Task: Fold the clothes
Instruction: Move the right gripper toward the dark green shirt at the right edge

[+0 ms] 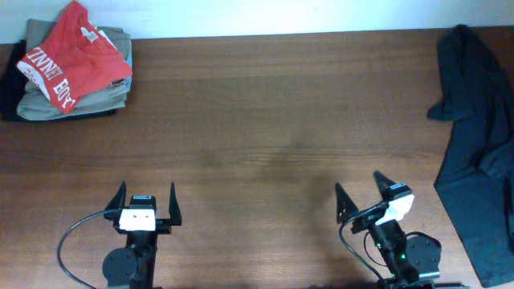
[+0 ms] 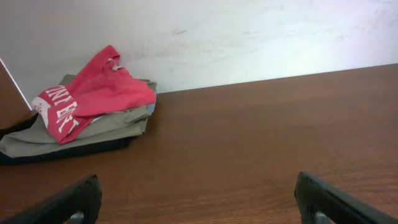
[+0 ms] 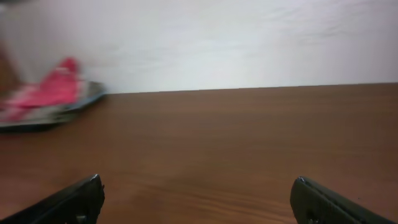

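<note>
The shirt's fold [image 1: 498,164] lies bunched right of my right gripper in the overhead view. Next, my right gripper swings over it, tilts downward and pinches that fold.
The dark charcoal T-shirt [image 1: 480,136] lies crumpled on the table along the picture's right edge, partly out of view; no lettering shows. My left gripper [image 1: 145,202] is open and empty at the front left, far from the shirt. My right gripper [image 1: 358,189] is open and empty at the front right, to the left of the shirt and not touching it. In the left wrist view the open fingers [image 2: 199,199] frame bare wood. In the right wrist view the open fingers [image 3: 198,198] also frame bare wood. The shirt is out of both wrist views.
A stack of folded khaki-olive garments [image 1: 48,100] with a red T-shirt [image 1: 71,56] on top sits at the back left corner; it also shows in the left wrist view [image 2: 87,106] and, blurred, in the right wrist view [image 3: 50,96]. A white wall [image 2: 249,37] runs behind the wooden table [image 1: 265,120].
</note>
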